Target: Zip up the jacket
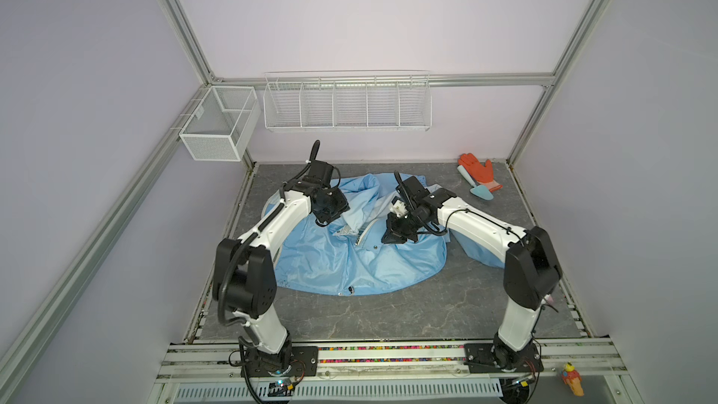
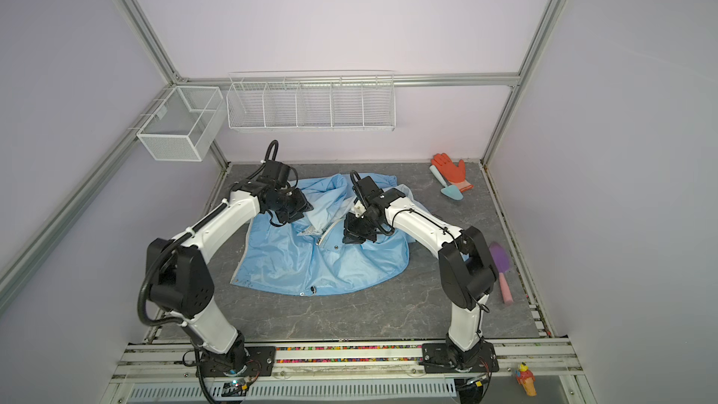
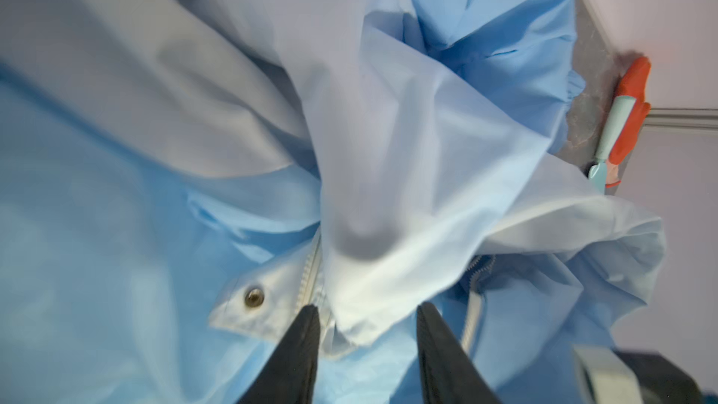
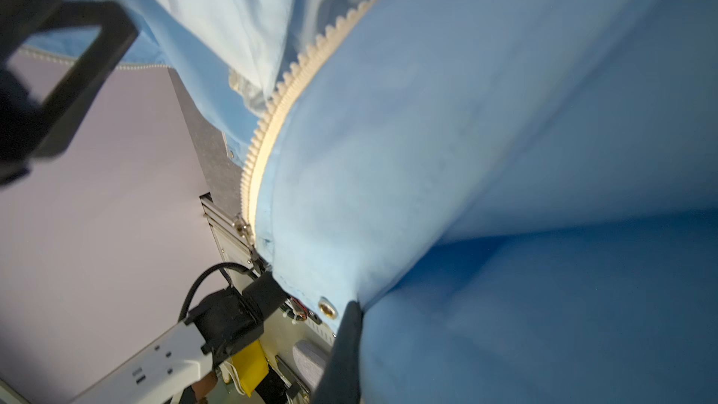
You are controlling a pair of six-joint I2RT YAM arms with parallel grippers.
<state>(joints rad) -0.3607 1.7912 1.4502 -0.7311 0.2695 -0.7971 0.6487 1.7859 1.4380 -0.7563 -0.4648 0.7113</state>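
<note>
The jacket's front lies crumpled, so my right gripper will pull the jacket's edge back toward the base over the bare near tabletop and release it there.
The light-blue jacket (image 1: 361,266) (image 2: 322,266) lies crumpled on the grey tabletop, its front open in both top views. Part of its white zipper (image 1: 363,233) (image 4: 264,141) shows between my two grippers. My left gripper (image 3: 369,316) (image 1: 324,221) is open, its black fingers on either side of a whitish fabric corner, beside a zipper end (image 3: 311,277) and a snap button (image 3: 254,297). My right gripper (image 1: 390,237) (image 2: 349,239) is shut on the jacket's edge next to a brass snap (image 4: 328,308). Only one of its fingers (image 4: 344,343) shows; cloth covers the other.
An orange glove (image 1: 480,172) and a teal trowel (image 1: 476,184) lie at the back right. A purple and pink trowel (image 2: 501,270) lies by the right arm. A wire rack (image 1: 345,102) hangs on the back wall and a mesh basket (image 1: 217,126) on the left wall.
</note>
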